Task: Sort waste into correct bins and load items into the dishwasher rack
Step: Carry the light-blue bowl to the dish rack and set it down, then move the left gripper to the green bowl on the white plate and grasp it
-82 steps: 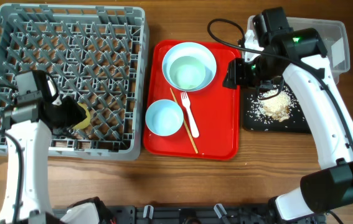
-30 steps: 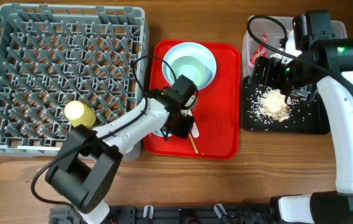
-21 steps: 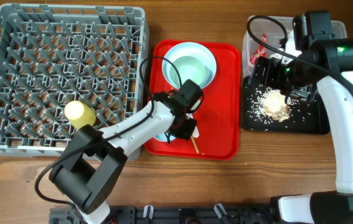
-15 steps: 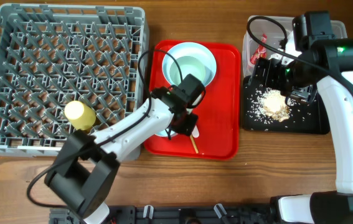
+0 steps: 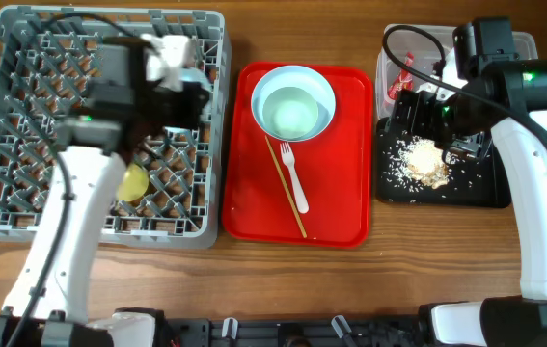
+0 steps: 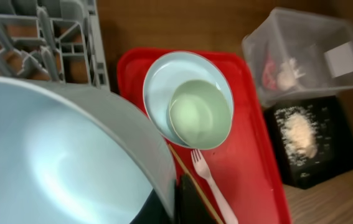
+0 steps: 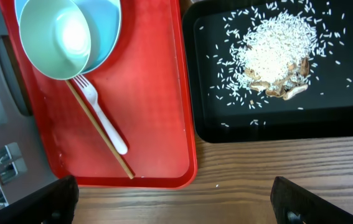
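Note:
My left gripper lowers the pale blue bowl away from the red tray next, then tilts it onto the rack's empty wires beyond the yellow cup [image 5: 134, 181].
My left gripper [image 6: 176, 200] is shut on the rim of a pale blue bowl [image 6: 58, 162], held over the right rear part of the grey dishwasher rack [image 5: 22, 58]; in the overhead view the gripper hides part of the bowl. A yellow cup [image 5: 134, 181] lies in the rack. On the red tray [image 5: 341, 212] a pale bowl [image 5: 290, 114] sits in a round pale plate [image 5: 314, 85], with a white fork [image 5: 294, 178] in front. My right gripper [image 7: 179, 202] hangs open and empty above the black tray [image 5: 476, 188] of rice scraps [image 5: 425, 162].
A wooden chopstick [image 5: 285, 188] lies beside the fork on the red tray. The clear tub [image 5: 524, 58] at the back right holds a red sachet wrapper [image 6: 269, 65] and a white tissue [image 6: 286, 74]. Bare wooden table runs along the front edge.
My left gripper shut on the small blue bowl on the red tray and carried it left over the rack. The right arm has moved a little and opened its gripper.

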Robot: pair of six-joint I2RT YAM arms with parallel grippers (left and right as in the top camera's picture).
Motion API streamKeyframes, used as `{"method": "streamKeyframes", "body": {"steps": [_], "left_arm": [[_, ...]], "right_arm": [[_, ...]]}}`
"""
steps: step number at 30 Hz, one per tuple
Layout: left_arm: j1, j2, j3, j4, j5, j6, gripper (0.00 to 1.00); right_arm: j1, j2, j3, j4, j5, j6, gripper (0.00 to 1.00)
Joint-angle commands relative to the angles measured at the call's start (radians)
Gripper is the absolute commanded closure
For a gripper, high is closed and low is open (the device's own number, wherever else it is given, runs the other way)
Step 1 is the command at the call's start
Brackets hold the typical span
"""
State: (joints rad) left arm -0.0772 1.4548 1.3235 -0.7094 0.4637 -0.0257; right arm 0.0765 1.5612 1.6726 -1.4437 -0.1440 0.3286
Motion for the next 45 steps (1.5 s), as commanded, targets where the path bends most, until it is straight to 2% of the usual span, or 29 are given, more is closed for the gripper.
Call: {"method": "streamKeyframes", "body": {"steps": [1,4,10,18,27,28,30,31,32,34,35,36,37,42,45], "left_arm": [[0.154,0.058,0.012,0.038,0.379,0.116,0.96],[0.25,0.132,0.012,0.079,0.528,0.15,0.96],[0.339,0.312,0.012,0.2,0.753,0.149,0.96],[0.438,0.451,0.012,0.204,0.76,0.149,0.96],[0.554,0.457,0.012,0.072,0.747,0.15,0.94],[0.569,0.457,0.012,0.05,0.731,0.15,0.87],[0.592,0.457,0.012,0.007,0.698,0.15,0.8],[0.607,0.457,0.012,-0.024,0.667,0.15,0.63],[0.619,0.457,0.012,-0.041,0.653,0.15,0.62],[0.64,0.457,0.012,-0.051,0.65,0.15,0.41],[0.648,0.455,0.012,-0.051,0.649,0.15,0.34],[0.657,0.455,0.012,-0.051,0.649,0.15,0.21],[0.663,0.454,0.012,-0.051,0.649,0.15,0.01],[0.699,0.397,0.012,-0.052,0.649,0.149,0.0],[0.687,0.261,0.012,-0.043,0.649,0.14,0.0]], "right_arm": [[-0.004,-0.014,0.02,-0.001,0.021,0.011,0.0],[-0.004,-0.014,0.02,-0.001,0.021,0.011,0.0],[-0.004,-0.014,0.02,-0.002,0.021,0.011,0.0],[-0.004,-0.014,0.02,-0.002,0.021,0.012,0.0],[-0.004,-0.014,0.02,-0.002,0.021,0.012,0.0],[-0.004,-0.014,0.02,-0.002,0.021,0.012,0.0],[-0.004,-0.014,0.02,-0.002,0.021,0.012,0.0],[-0.004,-0.014,0.02,-0.002,0.021,0.012,0.01],[-0.004,-0.014,0.02,-0.002,0.021,0.013,0.0],[-0.004,-0.014,0.02,-0.003,0.021,0.012,0.01],[-0.004,-0.014,0.02,-0.005,0.021,0.012,0.0],[-0.004,-0.014,0.02,-0.007,0.021,0.012,0.0],[-0.004,-0.014,0.02,-0.01,0.021,0.012,0.0],[-0.004,-0.014,0.02,-0.011,0.021,0.012,0.0],[-0.004,-0.014,0.02,-0.008,0.021,0.012,0.0]]}}
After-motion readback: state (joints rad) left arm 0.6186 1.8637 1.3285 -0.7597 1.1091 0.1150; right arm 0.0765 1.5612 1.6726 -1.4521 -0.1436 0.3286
